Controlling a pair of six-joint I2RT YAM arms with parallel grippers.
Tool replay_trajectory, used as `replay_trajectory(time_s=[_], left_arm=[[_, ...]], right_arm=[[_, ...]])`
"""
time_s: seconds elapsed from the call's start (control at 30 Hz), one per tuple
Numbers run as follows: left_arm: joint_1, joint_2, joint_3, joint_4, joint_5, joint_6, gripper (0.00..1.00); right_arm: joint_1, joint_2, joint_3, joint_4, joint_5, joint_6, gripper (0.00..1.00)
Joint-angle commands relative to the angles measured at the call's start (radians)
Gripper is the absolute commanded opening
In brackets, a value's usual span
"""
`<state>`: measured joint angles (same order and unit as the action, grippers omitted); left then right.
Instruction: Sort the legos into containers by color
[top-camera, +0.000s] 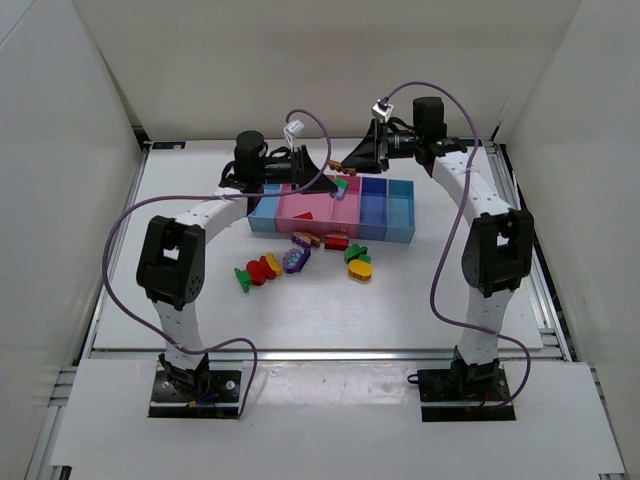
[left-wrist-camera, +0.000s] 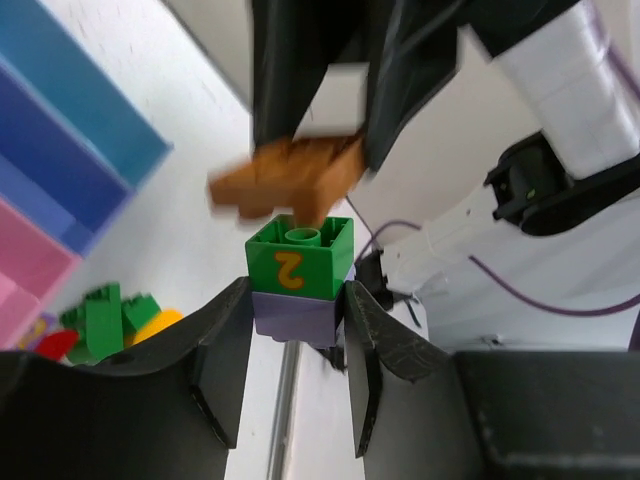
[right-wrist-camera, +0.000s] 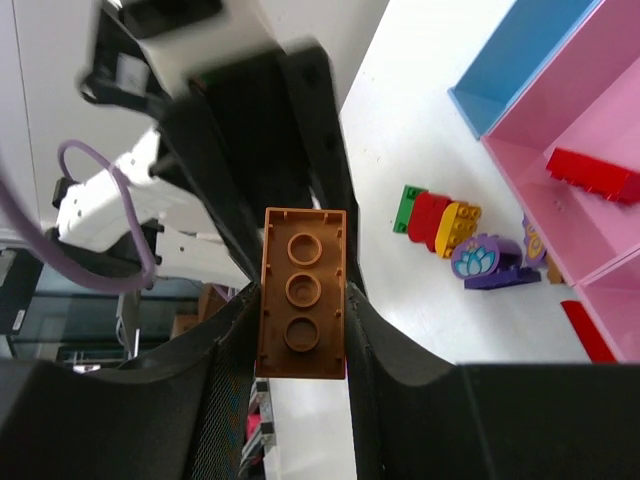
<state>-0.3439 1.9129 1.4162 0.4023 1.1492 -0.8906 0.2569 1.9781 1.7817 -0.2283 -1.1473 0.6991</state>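
Note:
The right gripper will next move away from the green lego and then tilt down into the pink bin beside the blue one, because one pink bin holds the red lego.
My left gripper is shut on a green lego marked "2" that is stacked on a lavender lego. My right gripper is shut on a long brown lego with its hollow underside facing the camera. In the left wrist view the brown lego meets the top of the green one. Both grippers hang above the back of the containers, a joined row of light blue, pink and blue bins. A red lego lies in a pink bin.
Loose legos lie on the table in front of the bins: a green, red and yellow cluster, a purple flower piece, a green and yellow pair, and a red piece. White walls close in the table.

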Motion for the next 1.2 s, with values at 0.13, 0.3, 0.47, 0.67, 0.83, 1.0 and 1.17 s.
replay_trajectory(time_s=[0.13, 0.3, 0.47, 0.67, 0.83, 1.0, 1.17], left_arm=[[-0.035, -0.077, -0.072, -0.017, 0.052, 0.016, 0.10], [-0.035, -0.087, -0.071, -0.016, 0.058, 0.022, 0.10], [-0.027, -0.153, -0.089, -0.062, 0.028, 0.073, 0.10], [0.025, -0.296, -0.099, -0.370, -0.132, 0.293, 0.10], [0.046, -0.405, -0.066, -0.664, -0.481, 0.540, 0.10], [0.060, -0.454, -0.086, -0.737, -0.583, 0.562, 0.10], [0.080, -0.474, -0.103, -0.723, -0.588, 0.548, 0.10]], right_arm=[[-0.028, -0.001, 0.093, 0.037, 0.018, -0.009, 0.00], [-0.038, -0.012, 0.078, 0.017, 0.020, -0.027, 0.00], [-0.077, -0.047, 0.045, -0.098, 0.113, -0.141, 0.00], [-0.084, -0.108, 0.019, -0.282, 0.370, -0.231, 0.00], [0.017, -0.145, -0.054, -0.329, 0.556, -0.178, 0.00], [0.137, -0.144, -0.064, -0.335, 0.789, -0.136, 0.00], [0.189, -0.082, -0.025, -0.402, 0.984, -0.151, 0.00]])
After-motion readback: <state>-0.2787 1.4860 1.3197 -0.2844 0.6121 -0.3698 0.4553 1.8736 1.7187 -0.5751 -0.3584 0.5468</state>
